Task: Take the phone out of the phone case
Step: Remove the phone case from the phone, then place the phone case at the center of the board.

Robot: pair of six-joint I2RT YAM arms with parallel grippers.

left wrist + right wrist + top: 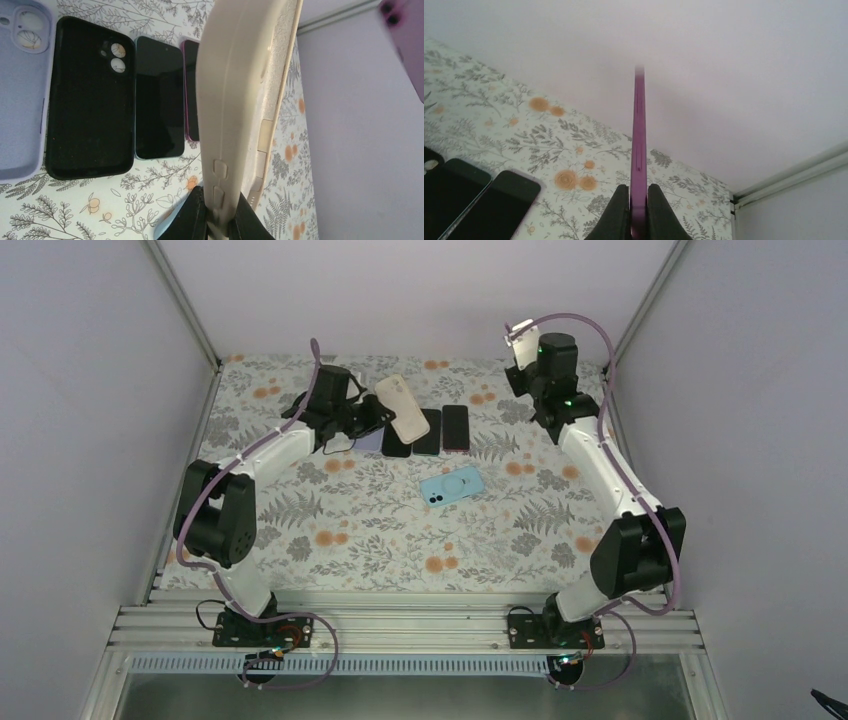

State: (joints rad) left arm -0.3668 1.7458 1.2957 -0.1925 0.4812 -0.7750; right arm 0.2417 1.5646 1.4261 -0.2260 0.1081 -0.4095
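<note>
My left gripper holds the emptied case and should carry it down to the tabletop beside the lilac case and release it, as that spot is below and to its left in the top view.
My left gripper (pixel 377 420) is shut on the lower edge of a beige phone case (pixel 402 408) and holds it tilted above the table. In the left wrist view the case (pixel 235 100) stands edge-on between the black fingers (pixel 192 220). My right gripper (pixel 523 352) is raised at the back right and shut on a pink phone (pixel 522 338). The right wrist view shows the phone (pixel 639 145) edge-on, clamped between the fingers (pixel 619 215). The phone and the case are well apart. The phone's corner also shows in the left wrist view (pixel 406 45).
Under the held case lie a lilac case (pixel 20 100), a black case (pixel 90 100) and two dark phones (pixel 159 97) (pixel 191 90) in a row. A light blue case (pixel 452 485) lies mid-table. The enclosure walls stand close behind the right gripper.
</note>
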